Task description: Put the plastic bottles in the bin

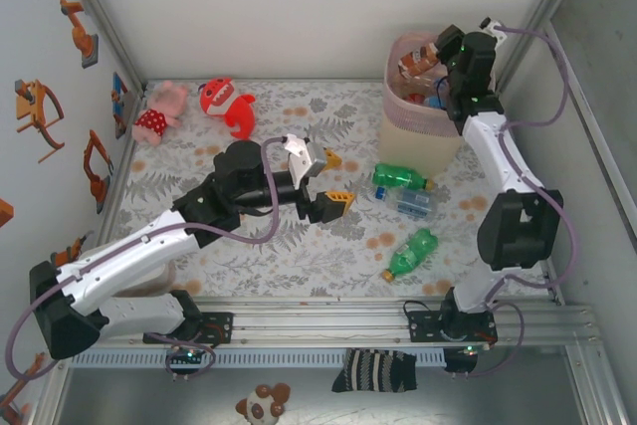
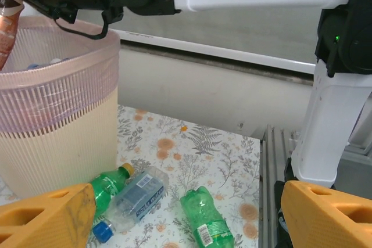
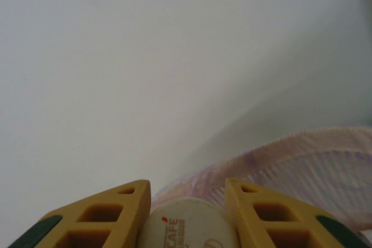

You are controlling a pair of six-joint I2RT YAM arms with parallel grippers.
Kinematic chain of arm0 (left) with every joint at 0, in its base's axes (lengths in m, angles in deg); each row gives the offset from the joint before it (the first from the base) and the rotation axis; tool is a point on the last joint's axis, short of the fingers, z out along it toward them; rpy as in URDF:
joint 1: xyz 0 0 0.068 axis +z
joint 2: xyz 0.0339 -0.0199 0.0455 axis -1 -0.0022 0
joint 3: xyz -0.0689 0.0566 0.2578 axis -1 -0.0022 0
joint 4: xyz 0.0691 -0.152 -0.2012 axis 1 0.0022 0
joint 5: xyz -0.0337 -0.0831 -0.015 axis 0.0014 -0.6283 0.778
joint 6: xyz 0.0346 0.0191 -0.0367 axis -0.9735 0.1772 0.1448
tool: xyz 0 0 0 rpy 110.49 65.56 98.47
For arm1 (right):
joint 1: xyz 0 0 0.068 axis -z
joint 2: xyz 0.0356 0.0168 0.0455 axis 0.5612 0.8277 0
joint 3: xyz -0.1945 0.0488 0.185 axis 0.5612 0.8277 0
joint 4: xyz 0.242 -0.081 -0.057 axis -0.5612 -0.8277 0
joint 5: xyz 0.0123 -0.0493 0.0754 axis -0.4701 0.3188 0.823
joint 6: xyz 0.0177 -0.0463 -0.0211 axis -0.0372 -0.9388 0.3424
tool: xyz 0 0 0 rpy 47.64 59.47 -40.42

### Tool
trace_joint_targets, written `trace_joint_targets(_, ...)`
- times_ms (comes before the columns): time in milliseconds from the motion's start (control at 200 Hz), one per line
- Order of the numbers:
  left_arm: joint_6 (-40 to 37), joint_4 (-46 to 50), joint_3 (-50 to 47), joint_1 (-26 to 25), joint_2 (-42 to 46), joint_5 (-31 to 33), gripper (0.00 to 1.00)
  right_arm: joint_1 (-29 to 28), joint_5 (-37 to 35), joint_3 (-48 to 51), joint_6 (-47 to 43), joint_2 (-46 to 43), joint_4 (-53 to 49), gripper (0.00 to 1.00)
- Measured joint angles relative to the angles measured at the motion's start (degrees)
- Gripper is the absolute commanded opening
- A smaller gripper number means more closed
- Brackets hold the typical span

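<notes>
The bottle-filled inside of the bin is below my right gripper, so my right gripper will next move a little farther over the bin's opening, then let go of the bottle.
The bin (image 1: 418, 141), pink on top and cream below, stands at the back right with several bottles inside. Above its rim my right gripper (image 1: 440, 59) is shut on a brown-labelled bottle (image 1: 419, 60). The right wrist view shows that bottle's white end (image 3: 189, 227) clamped between the fingers of the right gripper (image 3: 186, 201), above the pink rim of the bin (image 3: 302, 149). My left gripper (image 1: 336, 180) hovers open and empty at mid-table. Right of it lie a green bottle (image 1: 401, 178), a clear blue-labelled bottle (image 1: 413, 202) and another green bottle (image 1: 410, 254). From the left wrist I see the bin (image 2: 58, 126) and those bottles: the first green bottle (image 2: 107, 184), the clear bottle (image 2: 136, 197), the other green bottle (image 2: 206, 216).
A pink plush toy (image 1: 159, 111) and a red plush toy (image 1: 226, 105) lie at the back left. White walls close in the floral mat on three sides. An aluminium rail (image 1: 328, 311) runs along the near edge, with a striped sock-like thing (image 1: 373, 370) below it.
</notes>
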Motion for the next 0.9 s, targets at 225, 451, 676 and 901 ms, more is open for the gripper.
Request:
trace_joint_targets(225,0.0,0.0,0.1,0.0,-0.1,0.7,0.83,0.3,1.7,0.0,2.7,4.4,5.7,0.1)
trace_joint_targets(451,0.0,0.0,0.1,0.0,-0.1,1.6,0.83,1.1,2.1,0.0,4.7,6.2,8.0,0.3)
trace_joint_targets(676,0.0,0.0,0.1,0.0,-0.1,1.7,0.83,1.3,1.1,-1.1,3.4,6.3,5.4,0.51)
trace_joint_targets(901,0.0,0.0,0.1,0.0,-0.1,1.7,0.83,1.7,-5.4,-2.8,-2.3,5.5,-2.8,0.71)
